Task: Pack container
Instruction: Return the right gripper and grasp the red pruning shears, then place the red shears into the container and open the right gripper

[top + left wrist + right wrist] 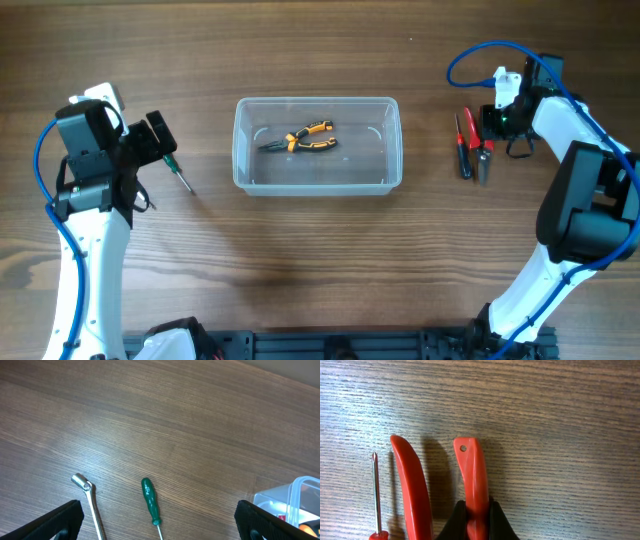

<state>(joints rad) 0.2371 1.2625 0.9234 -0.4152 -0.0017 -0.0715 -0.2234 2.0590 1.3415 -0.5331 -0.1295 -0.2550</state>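
Observation:
My right gripper will next lift the red-handled pruning shears [472, 477] and carry them to the left in the overhead view. It will then bring them down into the clear container's empty space and let go of them.
The clear plastic container [317, 144] stands at the table's middle with orange-handled pliers [305, 139] inside; its corner shows in the left wrist view [295, 500]. My right gripper [476, 520] is shut on one handle of the red-handled pruning shears, which lie on the table at the right [480, 150]. A red screwdriver [376, 495] lies just beside them [462, 148]. My left gripper [160, 527] is open above a green screwdriver [149, 500] and a metal wrench [90, 502], left of the container. The green screwdriver shows in the overhead view [178, 174].
The wood table top [320, 260] runs round the container. Blue cables loop off both arms, one near the right gripper [470, 62]. A black rail runs along the front edge [330, 345].

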